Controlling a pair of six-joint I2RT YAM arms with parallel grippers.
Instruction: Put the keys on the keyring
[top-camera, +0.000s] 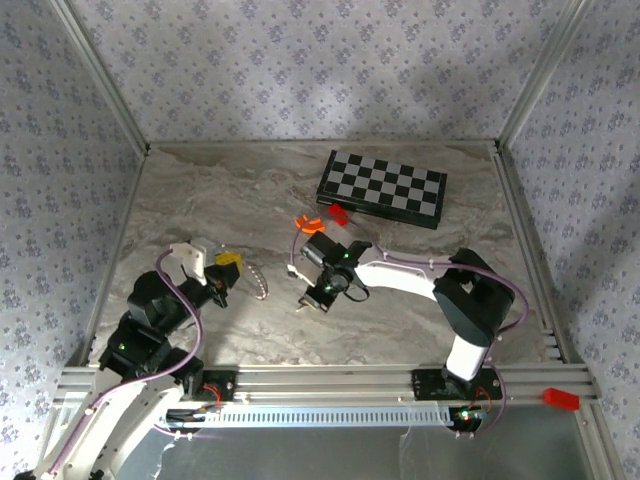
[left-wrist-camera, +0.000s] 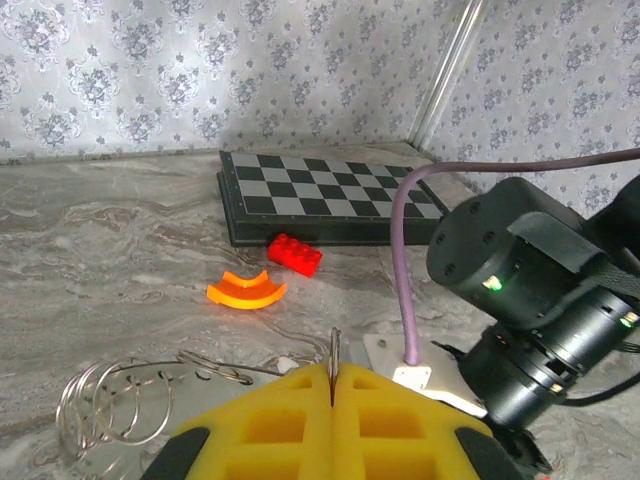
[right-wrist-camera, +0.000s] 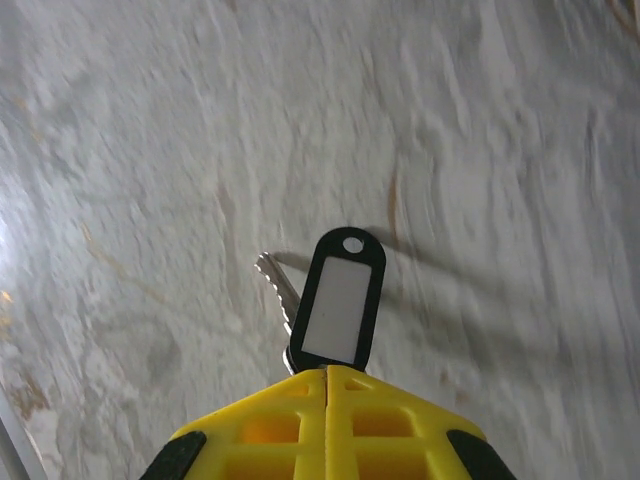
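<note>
Next, the right gripper moves back and down to release the key on the bare marble by the bar, since that spot lies below and back of the gripper.
My right gripper is shut on the keys: a black oblong tag with a white label, with a short silvery toothed blade beside it, held just above the marble table. In the top view the right gripper sits mid-table with the key at its tip. My left gripper is shut on a thin metal edge of the keyring, whose wire loops spread to the left on the table. From above, the left gripper is left of the right one, with the keyring wire between them.
A folded chessboard lies at the back right. A red block and an orange arc piece lie just in front of it. The right arm's black wrist is close on the right in the left wrist view.
</note>
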